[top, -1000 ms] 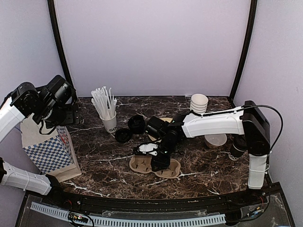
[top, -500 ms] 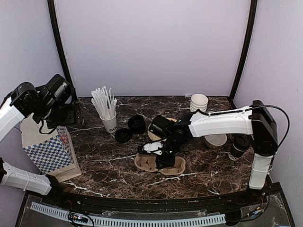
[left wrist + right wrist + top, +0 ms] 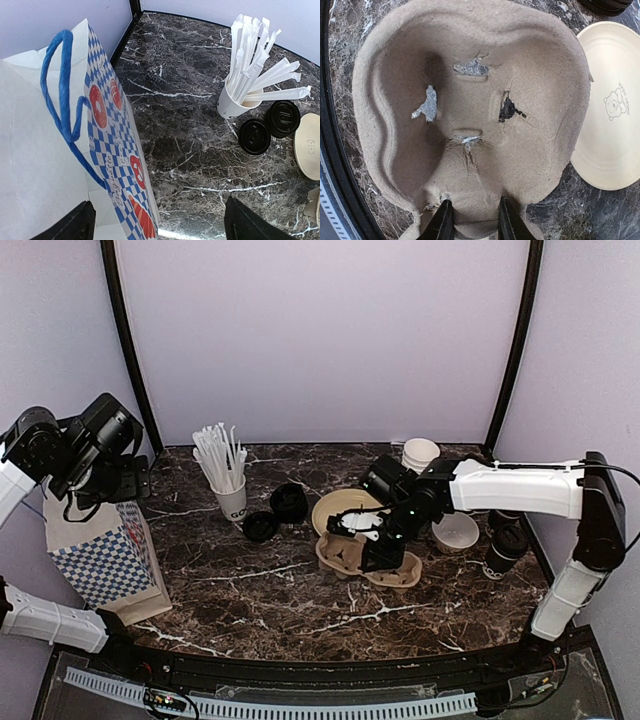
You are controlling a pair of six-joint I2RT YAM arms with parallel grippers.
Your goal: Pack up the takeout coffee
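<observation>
My left gripper moves down and shifts toward the straws next, before it gets to the paper bag's rim (image 3: 119, 512) (image 3: 101, 167).
A black lidded cup (image 3: 503, 548) stands at the right edge of the table. A stack of black lids lies near the middle, and it also shows in the left wrist view (image 3: 282, 118). A loose black lid (image 3: 262, 526) lies beside it. My right gripper (image 3: 376, 546) is shut on the middle ridge of a brown pulp cup carrier (image 3: 470, 105), which is empty; the carrier (image 3: 350, 556) sits right of centre. My left gripper (image 3: 160, 230) is open and empty, high over the blue-checked paper bag (image 3: 107, 150) at the left.
A white cup of straws (image 3: 228, 485) stands back left. A beige round plate (image 3: 338, 508) lies behind the carrier. A white bowl (image 3: 455, 533) and a stack of white bowls (image 3: 420, 455) sit at the back right. The paper bag (image 3: 100, 555) stands at the left edge.
My right gripper has moved right and toward the back with the cup carrier in it. My left arm has shifted slightly left above the bag.
</observation>
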